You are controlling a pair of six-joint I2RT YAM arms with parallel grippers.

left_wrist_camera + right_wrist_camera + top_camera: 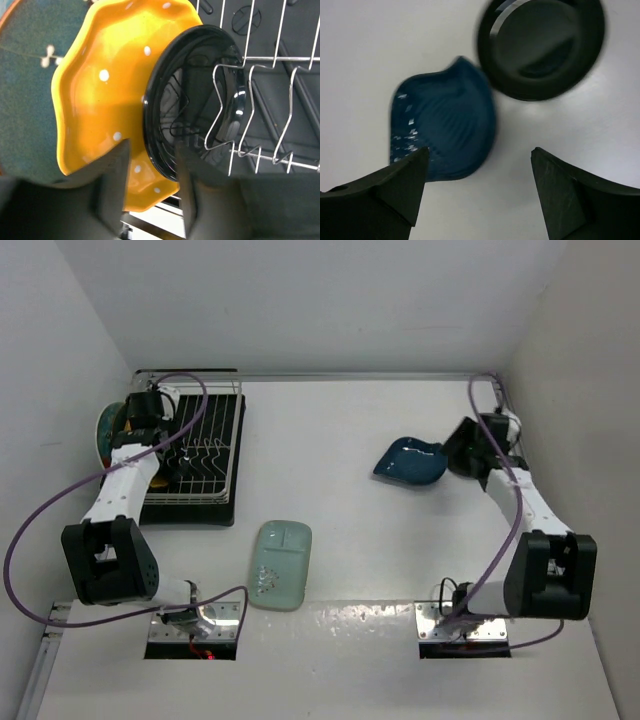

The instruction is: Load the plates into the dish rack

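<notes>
The dark blue leaf-shaped plate crowds the other side of the black plate, so my right gripper will next move toward the wall beside the black plate and go down onto the black plate's wall-side rim (598,29).
The dish rack (200,455) stands at the back left. In the left wrist view a small black plate (195,90) stands on edge among the rack's tines (250,100), with the yellow scalloped plate (100,90) and a grey-teal plate (25,100) behind it. My left gripper (152,175) is open, its fingers either side of the black and yellow plates' lower rims with gaps showing. My right gripper (477,165) hangs open over the table, the dark blue leaf-shaped plate (445,125) by its left finger and another black plate (542,45) beyond. The pale mint tray (280,563) lies near the front.
White walls close in on the left, back and right. The right arm (520,500) reaches along the right wall. Purple cables loop from both arms, the left one arching over the rack's back left part.
</notes>
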